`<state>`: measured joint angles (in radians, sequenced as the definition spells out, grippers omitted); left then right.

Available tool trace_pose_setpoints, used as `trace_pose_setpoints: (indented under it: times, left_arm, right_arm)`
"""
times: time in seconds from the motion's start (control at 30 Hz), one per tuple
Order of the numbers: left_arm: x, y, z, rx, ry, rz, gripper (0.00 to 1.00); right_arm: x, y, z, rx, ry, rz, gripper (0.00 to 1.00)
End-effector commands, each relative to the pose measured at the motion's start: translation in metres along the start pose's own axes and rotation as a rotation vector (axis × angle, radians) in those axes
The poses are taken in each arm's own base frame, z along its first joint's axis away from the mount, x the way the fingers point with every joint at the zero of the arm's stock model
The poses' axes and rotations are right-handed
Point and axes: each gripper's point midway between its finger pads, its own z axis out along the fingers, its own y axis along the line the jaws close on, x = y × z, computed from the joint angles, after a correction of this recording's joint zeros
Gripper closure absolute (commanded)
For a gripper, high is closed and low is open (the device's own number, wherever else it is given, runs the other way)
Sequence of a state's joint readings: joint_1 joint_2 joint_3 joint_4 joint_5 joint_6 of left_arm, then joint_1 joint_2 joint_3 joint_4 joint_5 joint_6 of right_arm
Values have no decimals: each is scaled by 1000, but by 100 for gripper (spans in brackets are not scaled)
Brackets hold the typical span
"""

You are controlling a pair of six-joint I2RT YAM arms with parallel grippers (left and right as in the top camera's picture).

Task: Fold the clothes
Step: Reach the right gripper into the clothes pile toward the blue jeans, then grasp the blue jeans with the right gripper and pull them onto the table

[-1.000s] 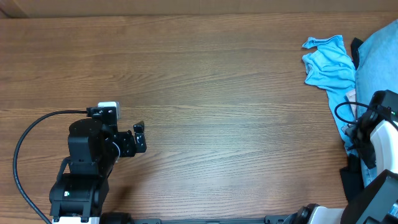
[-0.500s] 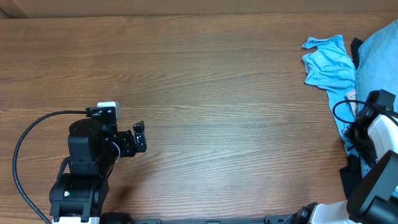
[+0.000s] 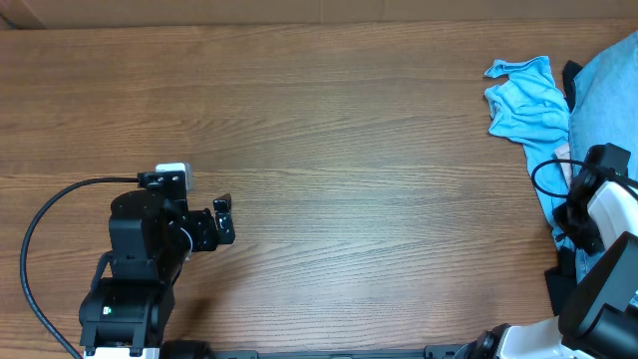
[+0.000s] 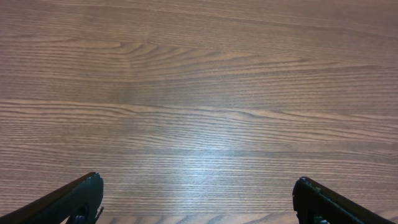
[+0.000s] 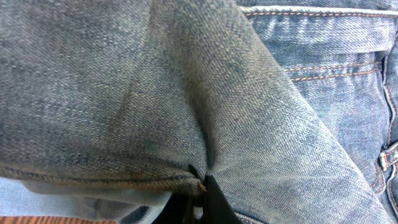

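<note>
I will next lift my right gripper's pinched fold away from my base, past the sky-blue shirt, toward the table's middle (image 3: 377,187).
The light-wash denim jeans (image 3: 610,85) lie bunched at the table's far right edge. In the right wrist view the jeans (image 5: 155,87) fill the frame, with stitched seams at the upper right. My right gripper (image 5: 203,194) is shut, pinching a hemmed fold of the denim between its dark fingers. From above the right arm's gripper (image 3: 601,194) shows at the right edge, and its fingers are over the cloth. My left gripper (image 3: 223,217) rests far from the jeans at the table's lower left. In the left wrist view the left gripper (image 4: 198,182) stands open over bare wood.
A thin sky-blue shirt (image 3: 523,100) lies crumpled just left of the jeans near the back right. A black cable (image 3: 45,214) loops left of the left arm. The wooden table (image 3: 379,179) stretches between the two arms.
The right gripper's fingers have closed on the denim, and the right arm has shifted slightly. The left arm has not moved.
</note>
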<state>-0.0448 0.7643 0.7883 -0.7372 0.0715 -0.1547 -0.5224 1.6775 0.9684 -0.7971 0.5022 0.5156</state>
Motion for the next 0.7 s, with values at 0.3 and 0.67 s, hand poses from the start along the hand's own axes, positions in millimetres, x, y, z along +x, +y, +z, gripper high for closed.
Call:
trace_pose_setpoints:
  times: [0.3,0.67]
  left_arm:
    - [-12,-2,-5,9,-32,-11,9]
    - [-7,0,6,2,13,-15,14]
  right_arm:
    - [-36,55,-128,-261,-19,-88,96]
    - [123,190,-317,-778,-113,-683,96]
